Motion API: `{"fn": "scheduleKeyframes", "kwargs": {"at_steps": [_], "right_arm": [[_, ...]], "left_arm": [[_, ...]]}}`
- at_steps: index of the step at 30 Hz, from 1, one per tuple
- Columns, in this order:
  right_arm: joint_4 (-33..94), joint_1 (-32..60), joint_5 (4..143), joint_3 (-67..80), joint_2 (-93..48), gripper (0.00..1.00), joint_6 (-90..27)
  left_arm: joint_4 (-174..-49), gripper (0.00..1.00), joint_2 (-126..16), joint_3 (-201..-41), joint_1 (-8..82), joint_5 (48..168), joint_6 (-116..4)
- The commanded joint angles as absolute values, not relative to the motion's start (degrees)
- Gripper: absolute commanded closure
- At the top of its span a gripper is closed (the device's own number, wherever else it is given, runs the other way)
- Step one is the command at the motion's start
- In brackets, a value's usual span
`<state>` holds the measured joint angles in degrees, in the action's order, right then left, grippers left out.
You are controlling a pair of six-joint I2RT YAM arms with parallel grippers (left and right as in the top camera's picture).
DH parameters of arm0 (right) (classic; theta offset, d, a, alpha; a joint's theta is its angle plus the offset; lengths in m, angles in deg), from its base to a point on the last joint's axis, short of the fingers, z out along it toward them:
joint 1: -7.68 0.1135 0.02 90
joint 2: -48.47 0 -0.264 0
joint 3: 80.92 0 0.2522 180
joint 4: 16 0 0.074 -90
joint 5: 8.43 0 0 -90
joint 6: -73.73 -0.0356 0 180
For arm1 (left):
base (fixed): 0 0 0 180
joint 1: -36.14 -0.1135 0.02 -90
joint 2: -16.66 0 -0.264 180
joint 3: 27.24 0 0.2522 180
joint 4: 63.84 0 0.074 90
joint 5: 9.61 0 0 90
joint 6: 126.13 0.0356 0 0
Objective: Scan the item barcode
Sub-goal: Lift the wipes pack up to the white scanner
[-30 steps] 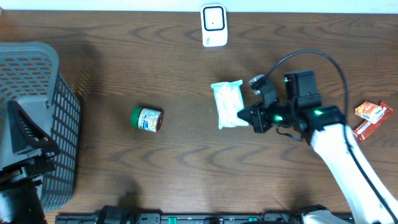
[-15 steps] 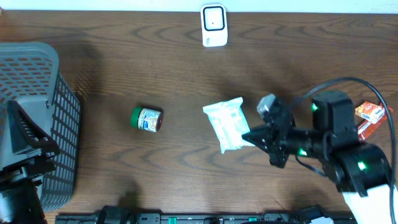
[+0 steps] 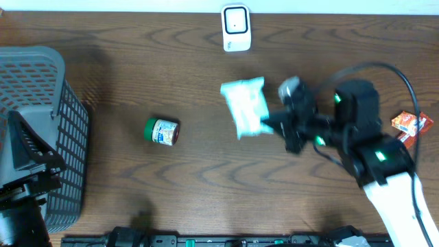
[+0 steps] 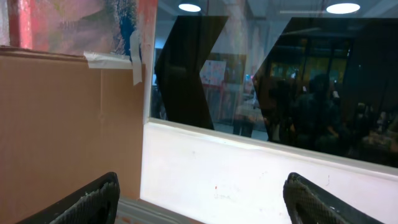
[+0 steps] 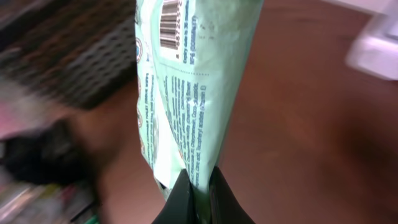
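The right gripper next carries the packet outward, then down onto bare tabletop beside the white scanner and releases it, as its barcode (image 5: 169, 22) requires that scanner.
The item is a pale green and white soft packet (image 3: 245, 106), held up off the dark wooden table in the middle. My right gripper (image 3: 269, 125) is shut on its right edge. In the right wrist view the packet (image 5: 196, 81) hangs out from the pinching gripper (image 5: 202, 199), and its barcode (image 5: 169, 22) shows near the top edge. A white scanner (image 3: 235, 27) stands at the table's far edge, a little beyond the packet. My left gripper (image 4: 199, 193) faces a wall and window, its fingers (image 4: 99, 200) wide apart with nothing between them.
A grey mesh basket (image 3: 41, 123) fills the left side. A small jar with a green lid (image 3: 162, 132) lies on its side left of centre. Two orange packets (image 3: 409, 130) lie at the right edge, behind my right arm.
My right gripper has lifted the packet higher, moved it a little across the table, and turned it. The left gripper has stayed still and open.
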<state>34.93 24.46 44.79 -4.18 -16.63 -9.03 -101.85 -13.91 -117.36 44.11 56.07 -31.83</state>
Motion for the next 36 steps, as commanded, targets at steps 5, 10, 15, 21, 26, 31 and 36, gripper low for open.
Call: {"fn": "scheduleKeyframes", "kwargs": {"at_steps": [5,10,15,21,26,31,36], "right_arm": [[19.0,24.7,80.2,0.2,-32.2,0.98,-18.2],[10.9,26.9,105.2,10.2,-45.2,0.98,-12.8],[4.3,29.6,119.9,22.7,-58.5,0.99,-0.2],[-1.4,31.9,129.1,35.6,-73.6,0.99,15.7],[-1.7,33.8,136.2,38.6,-79.8,0.99,14.2],[13.9,32.9,128.8,38.6,-78.6,0.99,-6.0],[29.7,28.8,108.2,38.6,-76.3,0.49,-24.9]], "left_arm": [[-101.8,0.16,-13.2,-117.3,43.8,55.7,-32.1],[-101.8,0.15,-13.2,-117.3,43.8,55.7,-32.1],[-101.8,0.16,-13.2,-117.3,43.8,55.7,-32.1],[-101.7,0.16,-13.2,-117.3,43.8,55.7,-32.1],[-101.7,0.16,-13.2,-117.3,43.8,55.7,-32.1],[-101.7,0.16,-13.2,-117.3,43.8,55.7,-32.1],[-101.7,0.16,-13.2,-117.3,43.8,55.7,-32.1]]}}
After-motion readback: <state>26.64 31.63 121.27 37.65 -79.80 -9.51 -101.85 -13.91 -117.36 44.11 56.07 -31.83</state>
